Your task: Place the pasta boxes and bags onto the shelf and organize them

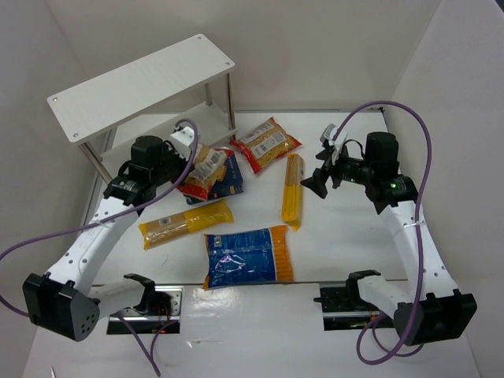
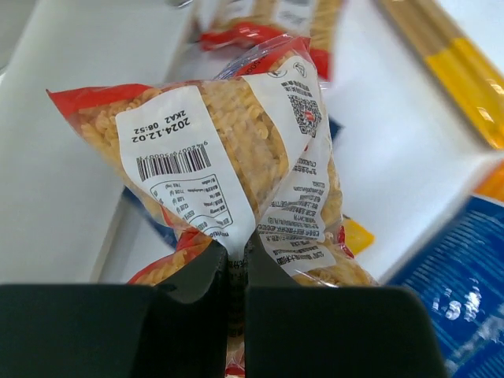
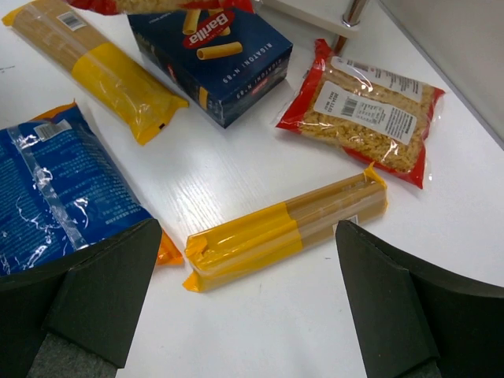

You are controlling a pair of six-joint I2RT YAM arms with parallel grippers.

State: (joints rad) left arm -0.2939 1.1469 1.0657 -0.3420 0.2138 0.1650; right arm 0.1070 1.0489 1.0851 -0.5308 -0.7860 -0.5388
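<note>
The end of the shelf's lower board by the near post is bare. I will swing my left gripper over it, to the left in the top view, and let go of the red-edged bag.
My left gripper (image 1: 189,160) is shut on the middle of the back of a red-edged clear bag of yellow pasta (image 1: 207,170), held lifted over the dark blue box (image 1: 231,178), beside the white two-tier shelf (image 1: 142,83). In the left wrist view the fingers (image 2: 201,276) pinch the bag (image 2: 228,142) at its labelled back. My right gripper (image 1: 318,181) is open and empty, above a long yellow pack (image 3: 287,228). The second red-edged bag (image 1: 266,143), the other yellow pack (image 1: 187,222) and the blue-orange bag (image 1: 248,256) lie on the table.
The shelf's lower board (image 2: 63,157) lies just left of the held bag. A shelf post (image 3: 354,9) stands near the blue box (image 3: 213,55). White walls enclose the table on the left, back and right.
</note>
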